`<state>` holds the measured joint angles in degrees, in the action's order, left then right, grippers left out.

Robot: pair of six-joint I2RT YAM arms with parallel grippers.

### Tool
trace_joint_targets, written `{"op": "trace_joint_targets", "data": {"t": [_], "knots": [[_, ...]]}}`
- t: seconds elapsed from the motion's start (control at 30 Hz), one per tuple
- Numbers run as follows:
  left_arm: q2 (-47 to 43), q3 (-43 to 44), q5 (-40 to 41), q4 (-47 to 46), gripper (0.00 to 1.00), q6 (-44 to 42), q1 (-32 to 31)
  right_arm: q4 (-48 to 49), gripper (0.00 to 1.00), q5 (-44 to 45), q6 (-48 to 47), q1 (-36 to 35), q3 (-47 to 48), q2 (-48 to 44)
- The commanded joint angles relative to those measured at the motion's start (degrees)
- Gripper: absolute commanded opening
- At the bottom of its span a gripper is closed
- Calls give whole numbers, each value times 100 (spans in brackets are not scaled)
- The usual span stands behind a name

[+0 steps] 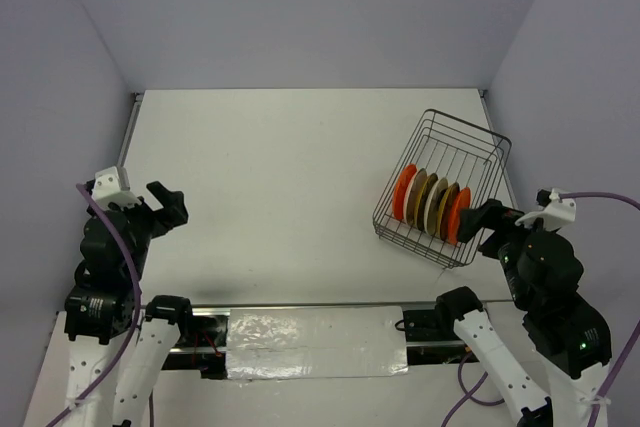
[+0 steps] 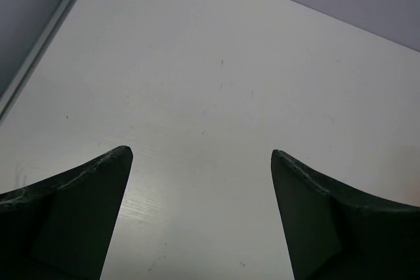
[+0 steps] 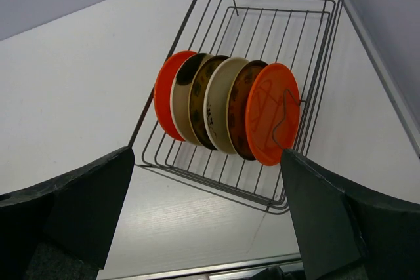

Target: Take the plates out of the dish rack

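My right gripper moves outward over the rack and down onto the rim of the yellow-brown plate (image 1: 449, 209) (image 3: 241, 107) next, as it stands on edge beside the nearest orange one.
The dark wire dish rack (image 1: 472, 152) stands at the right of the white table and also shows in the right wrist view (image 3: 275, 24). Several plates stand on edge in its near end (image 1: 432, 203): orange ones at both ends (image 3: 272, 114), cream and yellow-brown patterned ones between (image 3: 220, 104). My right gripper (image 1: 478, 219) is open and empty, just outside the rack's near right corner, its fingers (image 3: 328, 214) wide apart, apart from the plates. My left gripper (image 1: 165, 207) is open and empty over bare table at the far left, its fingers (image 2: 85, 201) spread.
The rack's far half holds nothing. A grey wall borders the table's far side and both flanks. A metal rail (image 1: 300, 332) with a foil-wrapped section runs along the near edge between the arm bases.
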<state>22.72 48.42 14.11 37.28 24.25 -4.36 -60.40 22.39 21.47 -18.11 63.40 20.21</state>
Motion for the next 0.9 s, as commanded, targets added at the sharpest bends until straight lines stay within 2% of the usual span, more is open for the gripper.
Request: {"op": "trace_joint_targets", "data": {"t": [0.0, 0.23, 0.37, 0.5, 0.63, 0.67, 0.77, 0.87], "knots": [[-171, 0, 31, -353, 99, 80, -56, -173, 100, 195, 155, 9, 217, -17], [-163, 0, 83, -318, 100, 106, -276, 204, 100, -60, 49, 9, 129, -140], [-163, -17, 75, -326, 99, 106, -293, 379, 100, -156, 207, 18, -125, 403], [-119, -35, -4, -361, 100, 80, -293, 748, 99, 195, 454, 18, -564, 1151], [30, -35, -119, -397, 100, 36, -320, 942, 87, 678, 753, 53, -662, 1924], [66, -43, -136, -397, 100, 27, -329, 1160, 77, 679, 753, 62, -671, 2195], [250, -43, -207, -405, 100, 10, -364, 1557, 60, 547, 674, 97, -767, 2785], [312, -26, -207, -397, 99, 10, -416, 1627, 58, 906, 779, 106, -776, 3252]]}}
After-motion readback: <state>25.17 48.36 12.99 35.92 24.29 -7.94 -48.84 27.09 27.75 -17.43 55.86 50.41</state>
